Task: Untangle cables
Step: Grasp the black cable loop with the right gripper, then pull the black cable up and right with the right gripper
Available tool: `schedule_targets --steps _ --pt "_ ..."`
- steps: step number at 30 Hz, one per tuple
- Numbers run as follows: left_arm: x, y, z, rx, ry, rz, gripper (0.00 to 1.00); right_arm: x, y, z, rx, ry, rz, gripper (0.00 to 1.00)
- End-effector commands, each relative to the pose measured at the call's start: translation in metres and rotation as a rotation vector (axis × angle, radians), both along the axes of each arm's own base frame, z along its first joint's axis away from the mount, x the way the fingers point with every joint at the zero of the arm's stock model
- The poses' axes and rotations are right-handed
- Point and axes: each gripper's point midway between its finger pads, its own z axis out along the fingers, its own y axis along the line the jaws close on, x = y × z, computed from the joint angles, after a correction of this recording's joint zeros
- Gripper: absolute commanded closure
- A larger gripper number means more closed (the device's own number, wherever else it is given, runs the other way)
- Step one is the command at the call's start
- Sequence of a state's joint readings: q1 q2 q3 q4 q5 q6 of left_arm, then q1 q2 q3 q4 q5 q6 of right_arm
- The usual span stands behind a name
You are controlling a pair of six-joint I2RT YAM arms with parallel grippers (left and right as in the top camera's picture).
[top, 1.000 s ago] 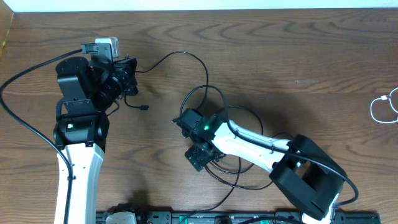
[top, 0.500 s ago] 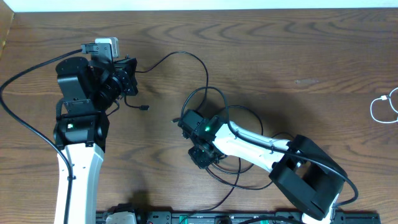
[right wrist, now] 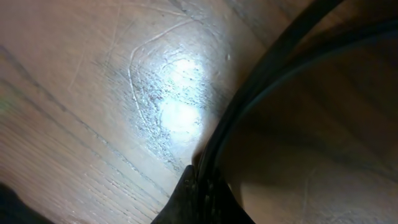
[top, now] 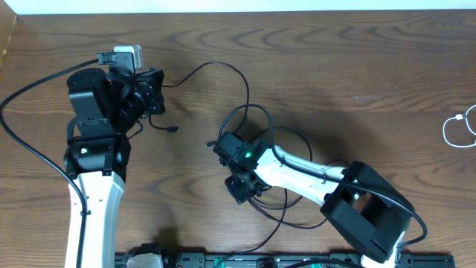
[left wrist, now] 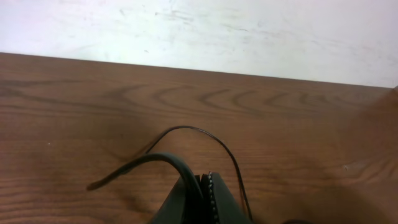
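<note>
Next, my right gripper will lift the second black cable toward the right in the overhead view, then lower and release it beside the crossed loops, since parts of the cables overlap there.
Several black cables [top: 262,128] loop and cross at the table's middle. One black cable [top: 223,65] arcs from the tangle up and left to my left gripper [top: 157,89], which is shut on it. In the left wrist view the left gripper [left wrist: 205,182] pinches that cable [left wrist: 163,158], whose free end [left wrist: 93,185] hangs over the wood. My right gripper [top: 242,190] points down into the loops. The right wrist view shows the right gripper [right wrist: 200,182] shut on a black cable [right wrist: 249,106] just above the table. A white cord [top: 460,131] lies coiled at the far right edge.
A small black plug end [top: 172,129] lies on the wood right of the left arm. The left arm's thick black wire [top: 21,134] sweeps along the left edge. Dark equipment [top: 223,260] lines the table's front edge. A white wall [left wrist: 199,31] stands behind the far edge.
My right gripper has closed onto a black cable in the tangle and shifted slightly. The left arm and its cable have not moved.
</note>
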State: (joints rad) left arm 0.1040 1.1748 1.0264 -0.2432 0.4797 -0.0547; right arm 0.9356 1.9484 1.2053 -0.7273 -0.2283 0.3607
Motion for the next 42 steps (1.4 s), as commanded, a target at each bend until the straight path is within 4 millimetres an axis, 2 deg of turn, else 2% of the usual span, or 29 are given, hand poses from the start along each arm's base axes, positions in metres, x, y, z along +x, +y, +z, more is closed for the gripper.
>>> schedule_targets --steps 1,6,9,12,14,16,19,23,24,25,26,31,34,35,39,42 --pt "0.000 0.001 -0.001 0.005 0.000 -0.005 0.93 -0.010 -0.012 -0.024 -0.071 0.041 -0.049 0.99" --pt "0.000 0.001 -0.001 0.005 0.001 -0.005 0.93 -0.005 -0.006 -0.018 -0.056 0.033 -0.077 0.99" --pt "0.000 0.001 -0.001 0.005 0.001 -0.005 0.93 0.011 0.002 0.003 -0.015 0.003 -0.079 0.99" --pt "0.000 0.001 -0.001 0.005 0.001 -0.005 0.93 0.038 0.009 0.044 0.053 -0.065 -0.067 0.99" --pt "0.000 0.001 -0.001 0.005 0.001 -0.005 0.92 0.062 0.010 0.079 0.104 -0.132 -0.067 0.99" --pt "0.000 0.001 -0.001 0.005 0.001 -0.005 0.93 0.087 0.006 0.115 0.146 -0.216 -0.077 0.99" --pt "0.000 0.001 -0.001 0.005 0.002 -0.005 0.93 0.122 -0.011 0.170 0.190 -0.343 -0.129 0.99" --pt "0.000 0.001 -0.001 0.005 0.002 -0.004 0.92 0.164 -0.047 0.248 0.269 -0.513 -0.247 0.99" --pt "0.000 0.001 -0.001 0.005 0.002 -0.005 0.93 0.174 -0.061 0.273 0.298 -0.571 -0.279 0.99" --pt "0.000 0.001 -0.001 0.005 0.002 -0.005 0.92 0.179 -0.068 0.283 0.308 -0.597 -0.296 0.99" --pt "0.000 0.001 -0.001 0.005 0.002 -0.005 0.93 0.190 -0.087 0.307 0.321 -0.661 -0.345 0.99" --pt "0.000 0.001 -0.001 0.005 0.002 -0.005 0.93 0.220 -0.171 0.391 0.313 -0.939 -0.553 0.99" --pt "0.000 0.001 -0.001 0.005 0.002 -0.005 0.93 0.229 -0.225 0.443 0.315 -1.133 -0.650 0.99" --pt "0.000 0.001 -0.001 0.005 0.002 -0.005 0.93 0.230 -0.256 0.474 0.328 -1.245 -0.710 0.99" --pt "-0.001 0.001 -0.002 0.005 0.005 -0.005 0.92 0.223 -0.310 0.527 0.334 -1.453 -0.810 0.99" --pt "-0.001 0.001 -0.003 0.004 0.010 -0.005 0.93 0.216 -0.336 0.550 0.332 -1.547 -0.863 0.99"
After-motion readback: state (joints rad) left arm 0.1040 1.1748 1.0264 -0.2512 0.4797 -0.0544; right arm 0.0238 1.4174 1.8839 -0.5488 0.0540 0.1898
